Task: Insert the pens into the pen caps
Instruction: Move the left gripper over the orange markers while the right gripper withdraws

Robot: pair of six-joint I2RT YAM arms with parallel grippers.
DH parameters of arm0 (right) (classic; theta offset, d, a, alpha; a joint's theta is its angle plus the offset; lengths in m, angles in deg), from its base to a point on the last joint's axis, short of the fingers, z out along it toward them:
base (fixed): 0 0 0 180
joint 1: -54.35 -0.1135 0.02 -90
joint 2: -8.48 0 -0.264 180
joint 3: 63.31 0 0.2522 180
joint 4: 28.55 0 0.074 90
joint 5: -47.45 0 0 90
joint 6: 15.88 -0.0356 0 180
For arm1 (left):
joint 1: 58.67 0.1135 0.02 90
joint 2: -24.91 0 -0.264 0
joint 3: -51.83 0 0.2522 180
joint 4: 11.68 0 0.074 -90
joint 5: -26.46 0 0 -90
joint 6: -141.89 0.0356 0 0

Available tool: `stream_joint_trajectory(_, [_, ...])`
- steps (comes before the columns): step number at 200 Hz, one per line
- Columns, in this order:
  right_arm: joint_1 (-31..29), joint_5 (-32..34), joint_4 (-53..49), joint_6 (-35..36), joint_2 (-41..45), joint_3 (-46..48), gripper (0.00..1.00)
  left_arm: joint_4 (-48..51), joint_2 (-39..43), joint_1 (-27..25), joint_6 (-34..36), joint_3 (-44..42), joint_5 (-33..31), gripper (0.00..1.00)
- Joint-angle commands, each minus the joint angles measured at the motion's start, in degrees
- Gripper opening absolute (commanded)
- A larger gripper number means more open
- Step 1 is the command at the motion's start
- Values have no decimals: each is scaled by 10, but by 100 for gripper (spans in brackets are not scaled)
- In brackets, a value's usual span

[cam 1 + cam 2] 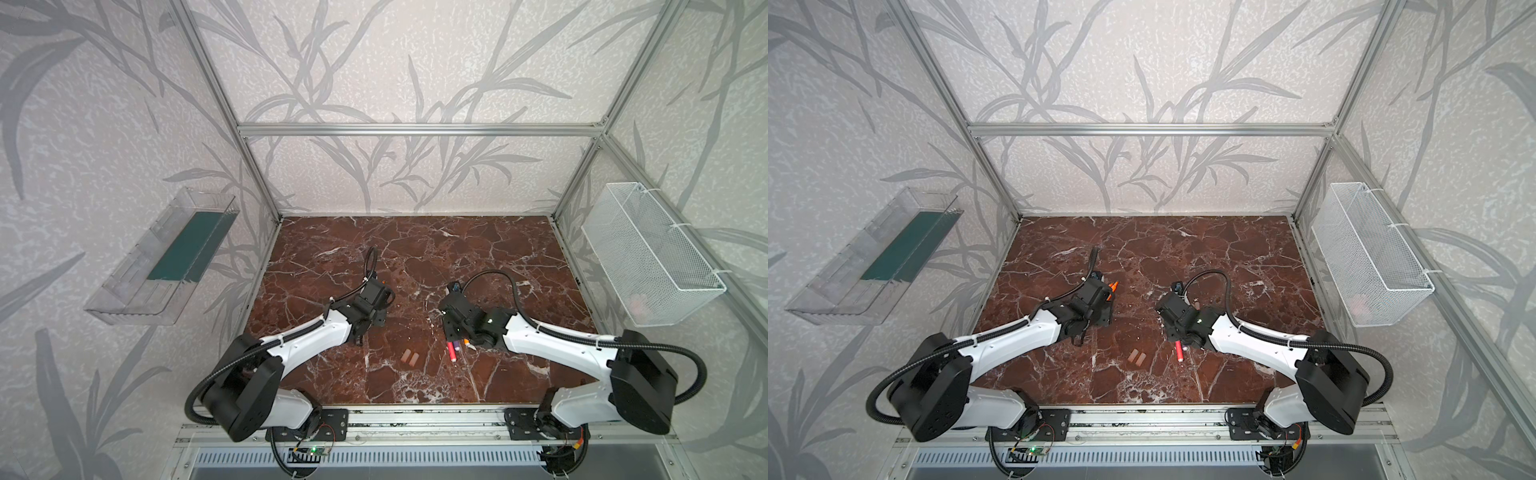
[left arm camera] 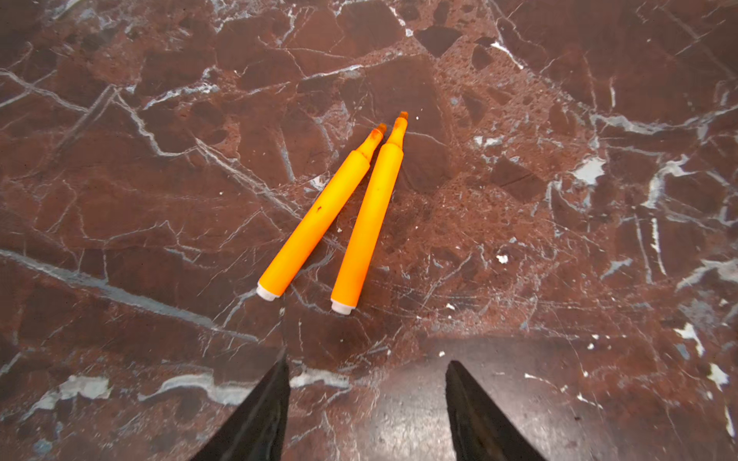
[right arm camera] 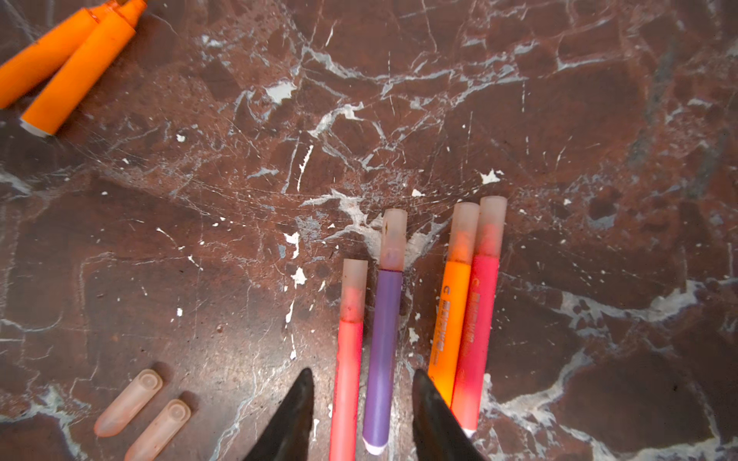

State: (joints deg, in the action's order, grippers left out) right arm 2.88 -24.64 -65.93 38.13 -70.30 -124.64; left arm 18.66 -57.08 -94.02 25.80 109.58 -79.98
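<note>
I should move my left gripper outward and down onto the orange pen's white-ended part (image 2: 353, 278) and close it, because the bare tip points away from my open fingers.
Two uncapped orange pens (image 2: 323, 223) (image 2: 369, 215) lie side by side on the marble table (image 1: 457, 249), just ahead of my open, empty left gripper (image 2: 369, 363); their tips show in a top view (image 1: 1112, 286). My right gripper (image 3: 362, 373) is open and straddles a capped red-pink pen (image 3: 347, 359) and a capped purple pen (image 3: 383, 347) without pinching either. Beside them lie a capped orange pen (image 3: 449, 315) and another capped red-pink pen (image 3: 477, 327). Two loose pinkish pen caps (image 3: 127, 403) (image 3: 159, 429) lie together, seen in both top views (image 1: 409, 357) (image 1: 1138, 357).
A white wire basket (image 1: 652, 257) hangs on the right wall and a clear plastic tray (image 1: 166, 257) on the left wall. Aluminium frame posts stand at the table's corners. Both arms reach in from the front rail.
</note>
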Motion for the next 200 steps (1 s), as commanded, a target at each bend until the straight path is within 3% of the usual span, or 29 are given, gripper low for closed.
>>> stream_joint_trajectory(1, [3,2,18,-19,39,20,42,10,-45,4,4,35,-23,62])
stream_joint_trajectory(86, [2,6,49,-17,96,59,46,14,-147,18,11,90,-9,58])
stream_joint_trajectory(200, [3,20,64,-29,137,88,48,-10,-166,28,2,72,57,31])
